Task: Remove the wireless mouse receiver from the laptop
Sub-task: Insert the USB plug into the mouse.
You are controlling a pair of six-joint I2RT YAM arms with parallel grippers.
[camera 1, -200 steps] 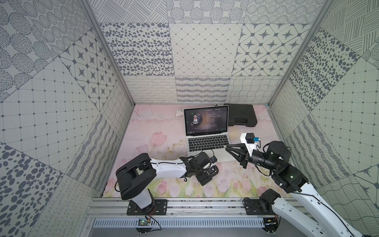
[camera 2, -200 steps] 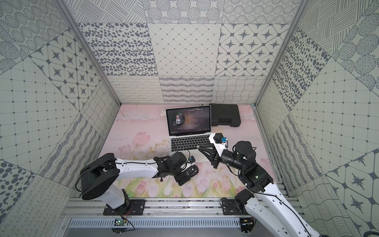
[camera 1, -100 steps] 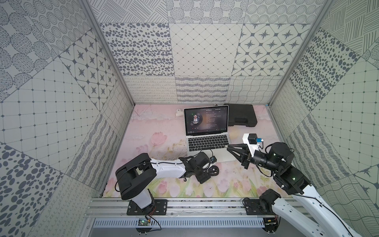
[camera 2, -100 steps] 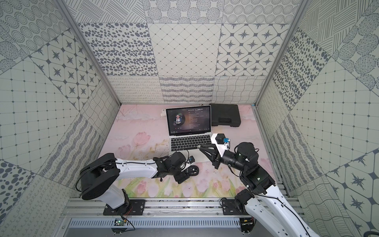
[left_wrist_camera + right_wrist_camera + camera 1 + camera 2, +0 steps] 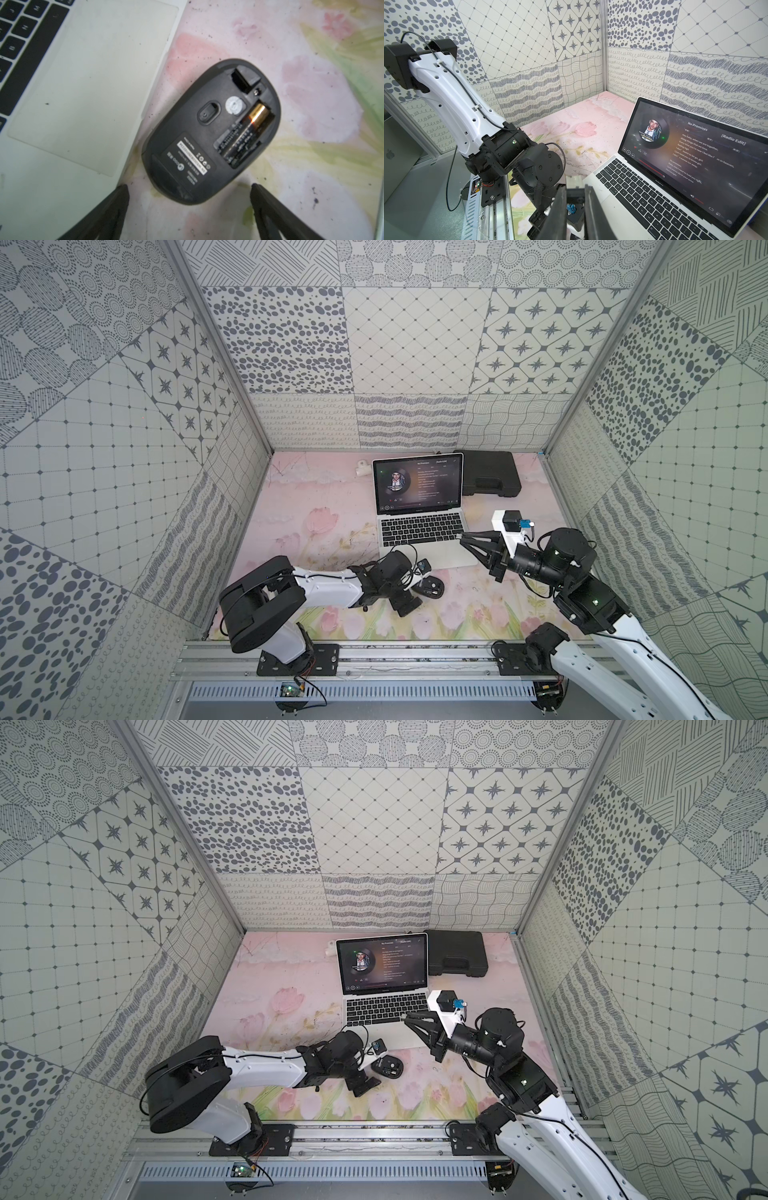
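Observation:
Next I will turn my left gripper into line, ease over the black mouse's labelled end (image 5: 420, 587) (image 5: 182, 172) and close, since the mouse lies slanted to the open fingers.
The silver laptop (image 5: 430, 559) stands open at the back middle of the floral mat, its screen lit, also seen in the right wrist view (image 5: 602, 194). My right gripper (image 5: 461, 536) hovers at the laptop's right edge, shut on the wireless mouse receiver (image 5: 574, 181). The receiver's silver plug sticks out bare past the fingertips, clear of the laptop. My left gripper (image 5: 189, 189) is open just in front of the laptop. It holds nothing, and its fingers (image 5: 116, 203) flank the near end of an upturned black mouse (image 5: 209, 133).
The mouse (image 5: 431, 587) lies belly up with its battery bay open, just off the laptop's front edge. A black case (image 5: 490, 479) lies behind the laptop to the right, and a small white object (image 5: 363, 470) to its left. Patterned walls close in three sides.
The left gripper's jaws narrowed a little around the mouse and widened again. The right arm shifted only slightly beside the laptop, still shut on the receiver.

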